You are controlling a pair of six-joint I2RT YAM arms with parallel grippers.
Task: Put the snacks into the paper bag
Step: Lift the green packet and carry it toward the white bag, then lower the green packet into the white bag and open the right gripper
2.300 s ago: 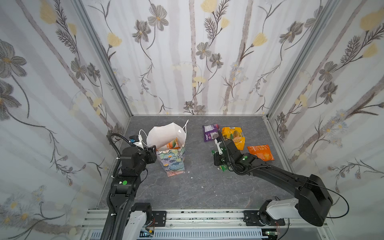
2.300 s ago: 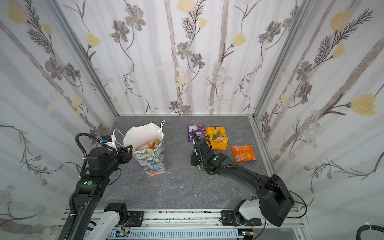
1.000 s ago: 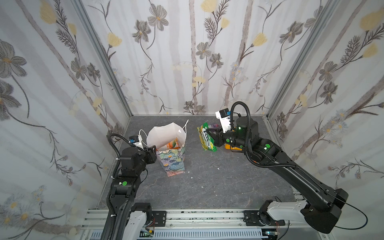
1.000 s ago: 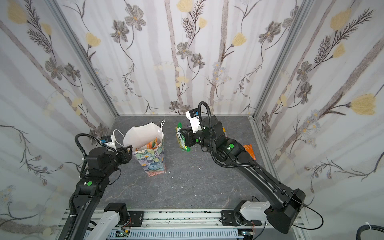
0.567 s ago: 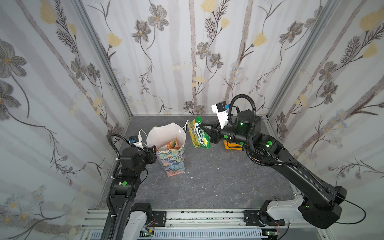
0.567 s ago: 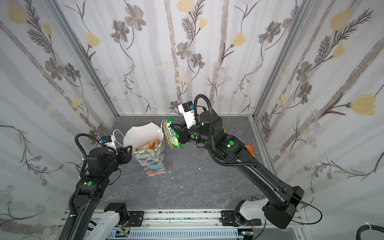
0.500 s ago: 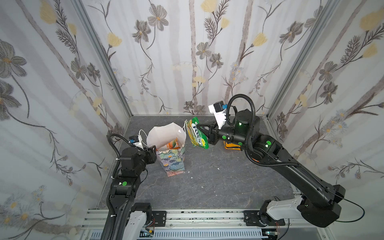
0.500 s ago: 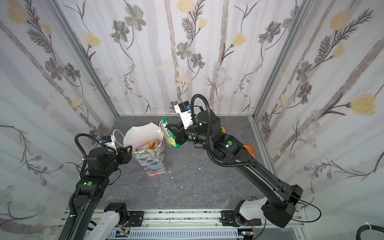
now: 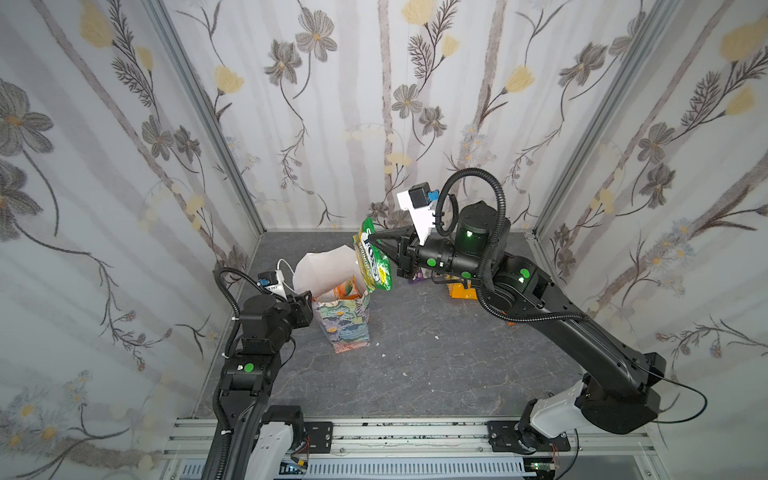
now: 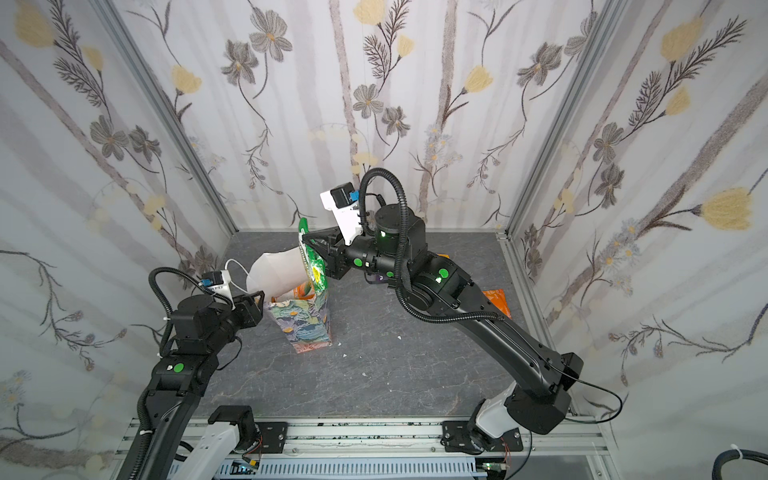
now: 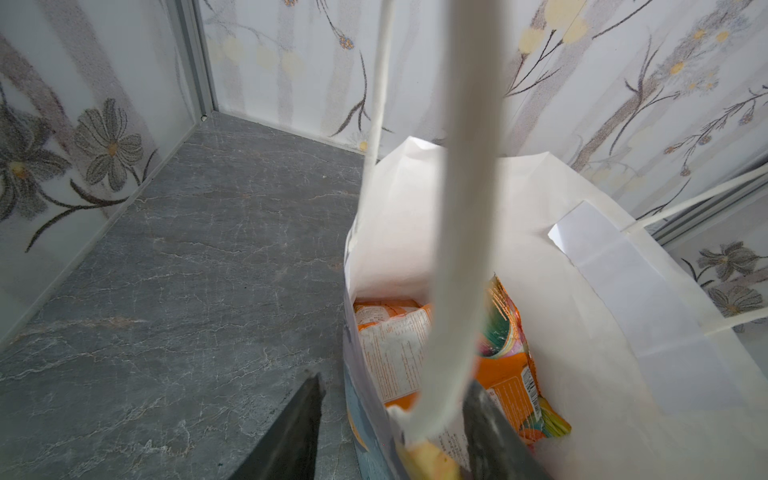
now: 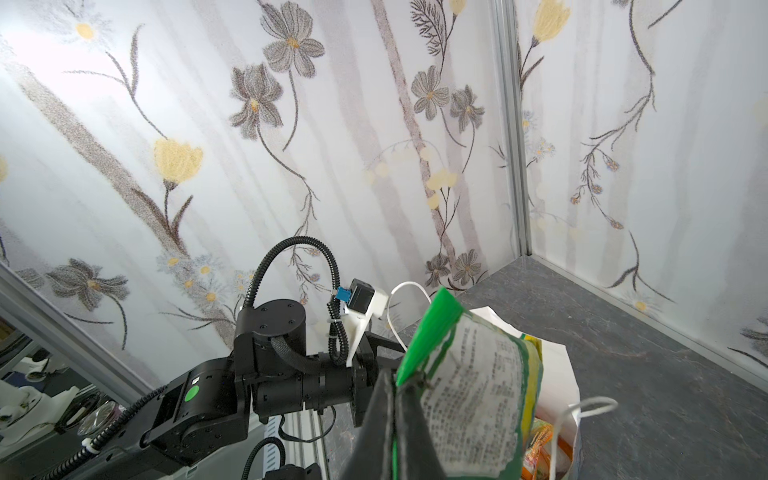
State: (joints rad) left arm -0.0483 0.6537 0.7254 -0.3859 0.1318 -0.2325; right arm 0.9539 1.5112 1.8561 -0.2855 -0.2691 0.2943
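Note:
The green packet still hangs in the air above the rim of the bag. My right gripper should move further over the bag's opening point(image 9: 333, 281) point(image 12: 559, 382) next, tilt down and release the green packet there.
The paper bag point(image 9: 343, 320) point(image 10: 305, 320) stands upright left of centre, its white inside point(image 11: 582, 332) open. My left gripper point(image 9: 305, 297) point(image 11: 395, 399) is part open over its near rim, one finger outside and one inside. Orange snacks point(image 11: 507, 374) lie in the bag. My right gripper point(image 9: 374, 241) point(image 12: 397, 386) is shut on the edge of a green snack packet point(image 9: 374, 262) point(image 10: 311, 266) point(image 12: 473, 395), which hangs over the bag's right rim. More snacks lie on the floor: a purple one point(image 9: 415, 276) and orange ones point(image 9: 459, 291) point(image 10: 494, 301), partly hidden by the right arm.
A white cord handle point(image 11: 461, 208) hangs across the left wrist view. Flowered walls close in the grey stone floor point(image 9: 415, 374) on three sides. The right arm point(image 9: 561, 324) stretches across the right half of the floor. Small white crumbs point(image 9: 383, 355) lie near the bag.
My right gripper has lifted the green packet off the floor and carried it left to the bag's mouth. The left arm and bag have stayed put.

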